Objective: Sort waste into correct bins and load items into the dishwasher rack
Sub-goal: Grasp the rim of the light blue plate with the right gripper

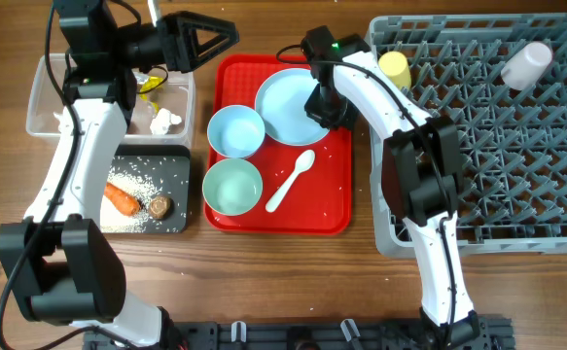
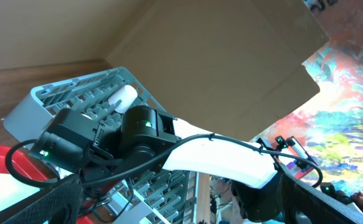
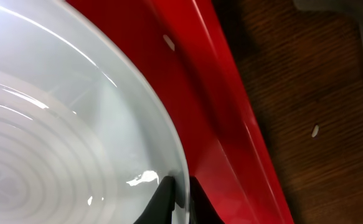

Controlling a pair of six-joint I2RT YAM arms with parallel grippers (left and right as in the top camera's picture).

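Observation:
The slots by the pink cup stand empty, so next my right gripper will lift the plate, swing over the grey rack (image 1: 487, 156), tip it upright and lower it into them.
My right gripper (image 1: 324, 105) is shut on the right rim of the light blue plate (image 1: 285, 102), which lies on the red tray (image 1: 336, 199). In the right wrist view its fingers (image 3: 180, 200) straddle the plate's rim (image 3: 75, 124). A light blue bowl (image 1: 235, 130), a mint bowl (image 1: 232, 187) and a white spoon (image 1: 291, 180) also lie on the tray. The yellow cup (image 1: 394, 66) and pink cup (image 1: 526, 65) sit in the grey rack (image 1: 487, 156). My left gripper (image 1: 210, 39) is open and empty, held above the tray's far left corner.
The clear tub (image 1: 42, 102) holds a white tissue (image 1: 166, 122) and wrappers (image 1: 151, 83). The black tray (image 1: 174, 165) holds the carrot (image 1: 122, 198), brown lump (image 1: 159, 205) and rice (image 1: 139, 180). The left wrist view shows the rack (image 2: 75, 93) and my right arm (image 2: 218, 155).

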